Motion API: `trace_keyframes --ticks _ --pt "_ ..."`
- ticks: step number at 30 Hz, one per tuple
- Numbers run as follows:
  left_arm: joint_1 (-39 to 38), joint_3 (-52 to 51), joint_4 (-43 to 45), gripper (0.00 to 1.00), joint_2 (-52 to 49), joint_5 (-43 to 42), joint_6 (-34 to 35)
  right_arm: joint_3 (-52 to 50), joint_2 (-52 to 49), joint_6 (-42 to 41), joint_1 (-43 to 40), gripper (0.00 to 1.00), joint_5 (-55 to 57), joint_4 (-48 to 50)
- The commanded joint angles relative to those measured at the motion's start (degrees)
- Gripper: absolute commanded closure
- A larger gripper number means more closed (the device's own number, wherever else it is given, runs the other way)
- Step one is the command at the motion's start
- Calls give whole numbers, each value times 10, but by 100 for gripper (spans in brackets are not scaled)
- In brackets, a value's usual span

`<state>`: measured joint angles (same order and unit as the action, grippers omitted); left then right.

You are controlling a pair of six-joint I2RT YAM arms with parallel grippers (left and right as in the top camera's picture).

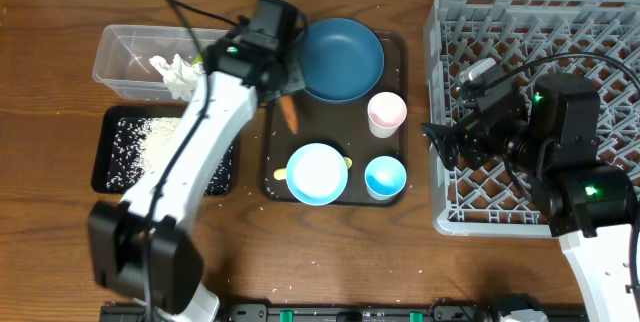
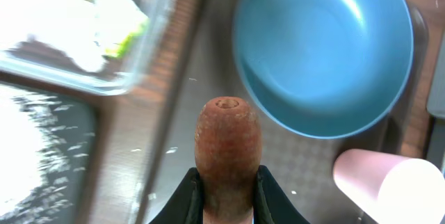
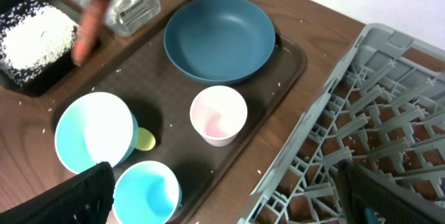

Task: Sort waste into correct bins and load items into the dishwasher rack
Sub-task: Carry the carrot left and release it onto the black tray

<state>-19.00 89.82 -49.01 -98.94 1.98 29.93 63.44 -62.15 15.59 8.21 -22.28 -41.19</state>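
Note:
My left gripper should swing left in the overhead view, back and down to the black tray's rice (image 2: 28,151) and release the carrot (image 2: 227,140), as that rice is food scraps too.
My left gripper (image 2: 227,189) is shut on the small orange carrot (image 2: 227,140), held over the brown serving tray's left edge; it also shows in the overhead view (image 1: 288,112). The dark-blue plate (image 1: 342,59), pinkish-white cup (image 1: 386,112), light-blue bowl (image 1: 317,173) and small light-blue cup (image 1: 385,177) sit on that tray. The pale yellow handles (image 3: 144,139) stick out on both sides of the bowl. The clear tub (image 1: 125,57) holds crumpled tissues (image 1: 175,72) and a yellow-green wrapper. The black tray (image 1: 110,142) holds rice (image 1: 150,140). My right gripper (image 3: 226,200) is open and empty at the grey dishwasher rack's (image 1: 600,22) left edge.
The dark brown serving tray (image 1: 400,52) lies in the middle of the wooden table. Loose rice grains are scattered on the table and the serving tray. The left arm reaches across the black tray and the tub.

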Motion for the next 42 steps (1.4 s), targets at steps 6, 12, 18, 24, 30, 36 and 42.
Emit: trace_keyframes --ticks 6,12,18,24,30,36,42 --pt "115 11 -147 87 90 164 115 13 0 -5 -7 1 -2 2" --pt "228 -39 -173 87 89 176 198 13 0 -5 -7 1 -2 -4" --pt "282 -165 -66 87 81 176 251 13 0 -6 -7 2 -2 -4" --pt "291 -274 72 87 81 165 253 13 0 -6 -7 1 -2 -6" --pt "291 -331 163 86 80 166 252 13 0 -6 -7 1 -2 -8" --pt "291 -343 168 74 80 166 252 13 0 -6 -7 1 -2 -8" --pt "291 -343 169 66 80 166 252 13 0 -6 -7 1 -2 -8"
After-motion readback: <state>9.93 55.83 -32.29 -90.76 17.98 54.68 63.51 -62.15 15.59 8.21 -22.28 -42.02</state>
